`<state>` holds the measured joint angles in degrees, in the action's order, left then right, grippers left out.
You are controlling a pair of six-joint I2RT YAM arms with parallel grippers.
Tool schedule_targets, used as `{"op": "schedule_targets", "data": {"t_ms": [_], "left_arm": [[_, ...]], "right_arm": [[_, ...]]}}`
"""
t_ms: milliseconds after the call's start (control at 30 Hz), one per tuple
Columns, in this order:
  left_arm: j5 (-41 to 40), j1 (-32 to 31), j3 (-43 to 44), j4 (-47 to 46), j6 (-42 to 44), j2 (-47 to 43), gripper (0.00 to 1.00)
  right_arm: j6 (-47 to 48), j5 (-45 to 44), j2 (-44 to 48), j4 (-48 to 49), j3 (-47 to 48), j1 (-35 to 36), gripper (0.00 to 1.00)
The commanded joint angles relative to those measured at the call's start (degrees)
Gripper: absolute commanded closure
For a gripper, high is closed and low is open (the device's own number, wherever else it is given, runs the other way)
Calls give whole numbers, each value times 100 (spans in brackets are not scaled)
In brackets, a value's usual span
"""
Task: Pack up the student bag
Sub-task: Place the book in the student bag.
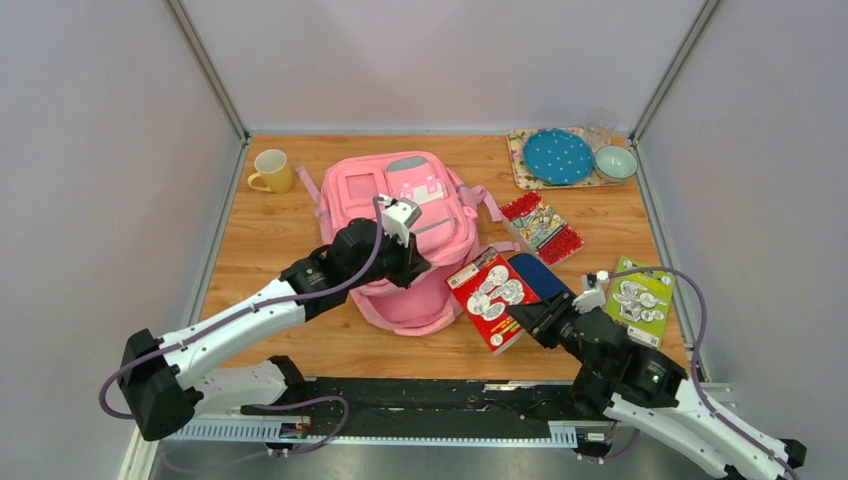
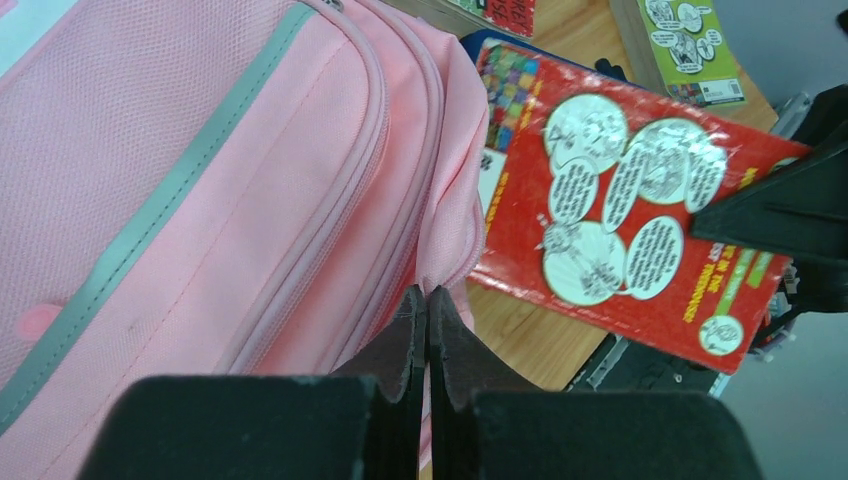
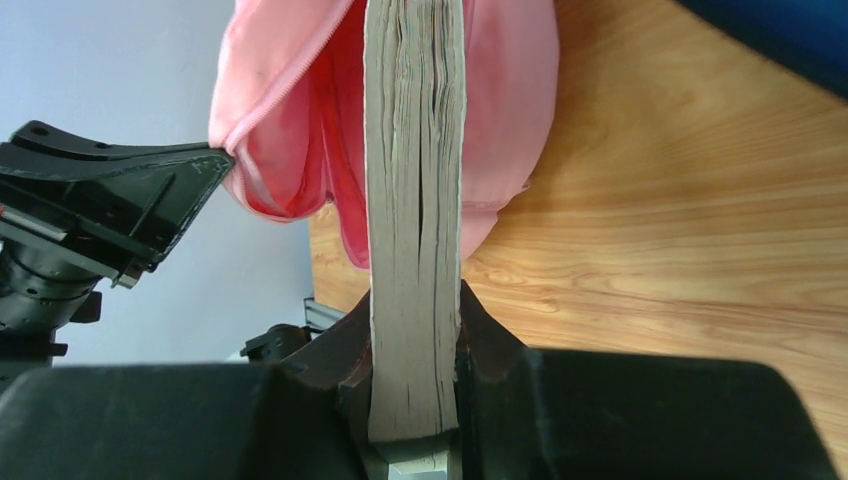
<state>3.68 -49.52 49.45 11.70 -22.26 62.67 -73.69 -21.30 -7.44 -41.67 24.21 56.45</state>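
Observation:
The left gripper holds the bag open, so the robot's right gripper needs to move outward into the bag's opening (image 1: 430,284) (image 3: 343,112) and slide the red book under the bag's lifted pink edge.
The pink student bag (image 1: 400,215) lies in the middle of the table. My left gripper (image 1: 412,268) is shut on the pink fabric edge of the bag (image 2: 440,250) by its zip opening and holds that edge up. My right gripper (image 1: 535,322) is shut on a red book (image 1: 490,295) with white speech bubbles, held tilted just right of the bag. In the right wrist view the book's grey page edge (image 3: 415,200) stands between my jaws and points at the bag's open pink mouth (image 3: 300,150). The book's cover also shows in the left wrist view (image 2: 640,220).
A navy-blue pouch (image 1: 540,275) lies under the red book. A green book (image 1: 640,300) lies at the right, a red patterned book (image 1: 542,227) behind it. A yellow mug (image 1: 271,171) stands at back left. A tray (image 1: 520,165) with a blue plate, bowl and glass stands at back right.

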Motion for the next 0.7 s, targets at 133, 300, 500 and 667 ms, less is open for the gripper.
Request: {"op": "schedule_targets", "data": {"t_ms": [133, 300, 500, 667], "left_arm": [[238, -32, 451, -995, -498, -238, 100], [440, -40, 521, -1091, -560, -256, 100], [475, -40, 486, -1109, -578, -379, 100], [537, -49, 530, -1004, -560, -475, 100]], "right_arm": [[-1024, 776, -1450, 3602, -654, -2, 100], [-1200, 662, -2374, 4859, -611, -11, 100], [-1648, 487, -3833, 6019, -426, -81, 100], [-1613, 767, -5467, 7214, 110, -467, 100]]}}
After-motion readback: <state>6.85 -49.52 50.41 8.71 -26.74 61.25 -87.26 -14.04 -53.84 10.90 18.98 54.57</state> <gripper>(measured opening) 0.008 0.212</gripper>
